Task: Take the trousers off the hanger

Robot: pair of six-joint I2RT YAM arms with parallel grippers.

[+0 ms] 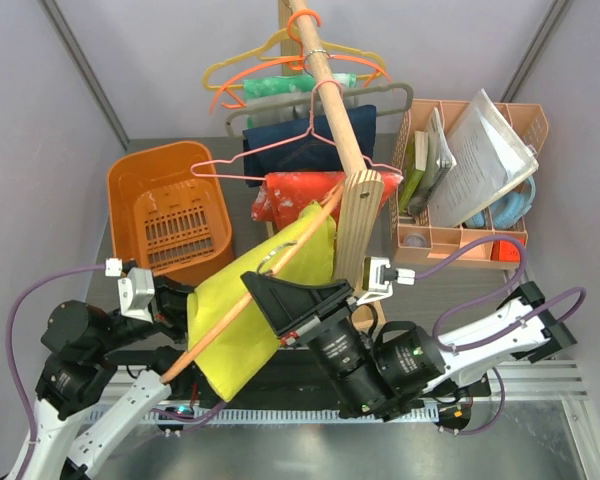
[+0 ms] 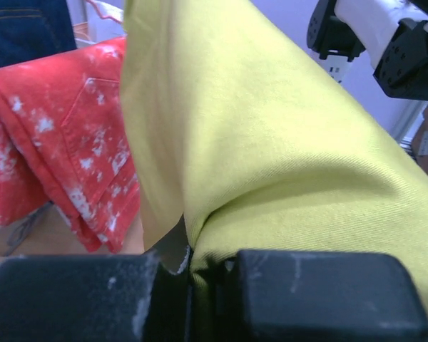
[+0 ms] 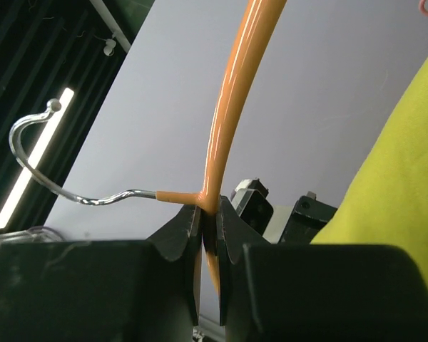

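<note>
The robot's left gripper needs to pull the trousers (image 1: 250, 310) off the hanger and outward, then lower them into the orange basket (image 1: 170, 218) and let go of them, because the basket is empty.
The yellow-green trousers (image 1: 250, 310) hang folded over the slanted orange hanger (image 1: 220, 325) in mid-air in front of the arms. My right gripper (image 1: 258, 285) is shut on the hanger. In the right wrist view its jaws (image 3: 209, 221) pinch the orange bar (image 3: 232, 107) where the metal hook (image 3: 43, 164) joins it, with the trousers (image 3: 399, 178) at the right edge. My left gripper (image 1: 185, 305) is at the trousers' left edge. In the left wrist view its jaws (image 2: 192, 278) are shut on a fold of the yellow-green fabric (image 2: 271, 142).
An orange basket (image 1: 170, 215) sits at the back left. A wooden rail (image 1: 335, 100) on an upright board (image 1: 358, 230) carries other hangers, a navy garment (image 1: 300, 135) and a red patterned cloth (image 1: 300, 195). An organizer tray (image 1: 525, 125) with papers stands at the back right.
</note>
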